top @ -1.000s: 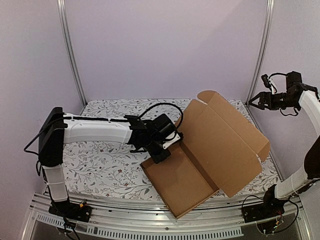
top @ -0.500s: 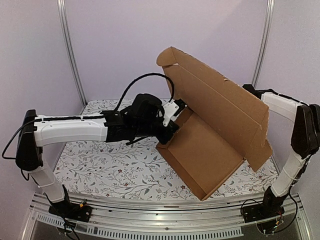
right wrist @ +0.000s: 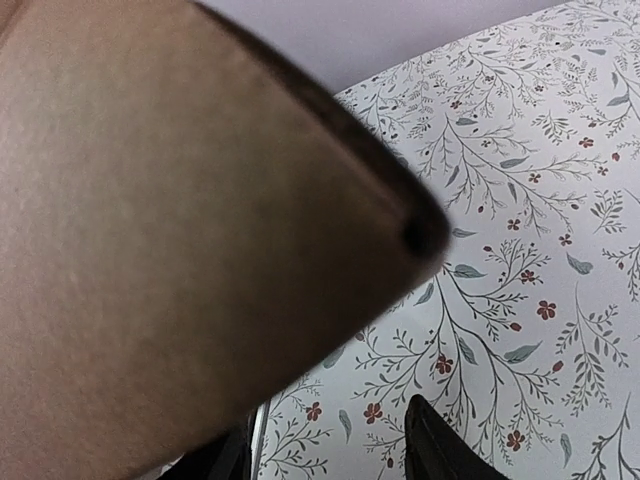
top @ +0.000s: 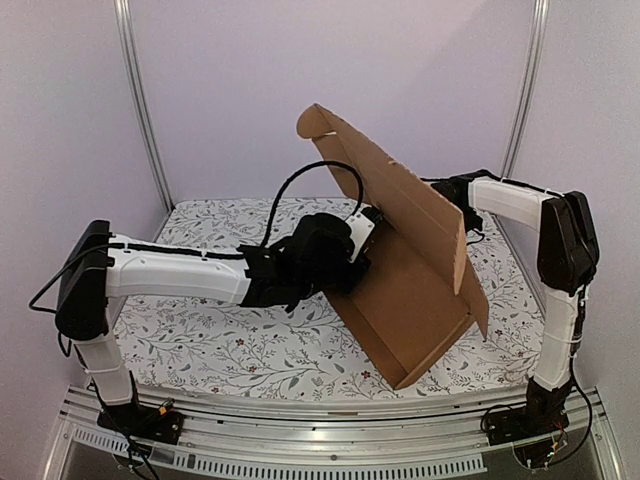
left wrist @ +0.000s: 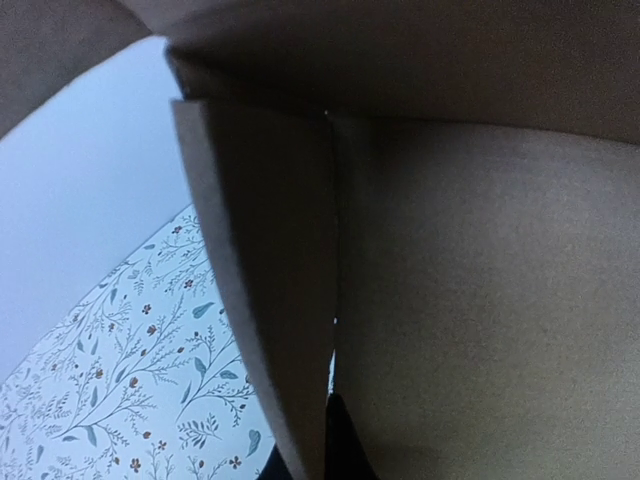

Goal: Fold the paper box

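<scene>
My left gripper should next move down and to the left in the top view and release the box's side, because open floral tabletop lies below it on that side.
The paper box (top: 405, 300), plain brown cardboard, stands tilted on the table with its base panel sloping down to the near right. Its lid (top: 395, 195) is raised steeply over the base. My left gripper (top: 364, 236) is shut on the box's left side wall; in the left wrist view that wall (left wrist: 270, 300) runs down between the dark fingers (left wrist: 345, 445). My right gripper (top: 447, 190) sits behind the lid's far side, partly hidden by it. In the right wrist view its jaws (right wrist: 325, 430) stand apart over the floral table, with blurred cardboard (right wrist: 170, 230) close over the left finger.
A floral cloth (top: 200, 330) covers the table. Metal frame posts (top: 140, 110) rise at both back corners in front of pale walls. An aluminium rail (top: 300, 440) runs along the near edge by the arm bases.
The lid swung up from lying open to standing steeply over the base. My right arm came in from the far right to behind the lid. The left grip held.
</scene>
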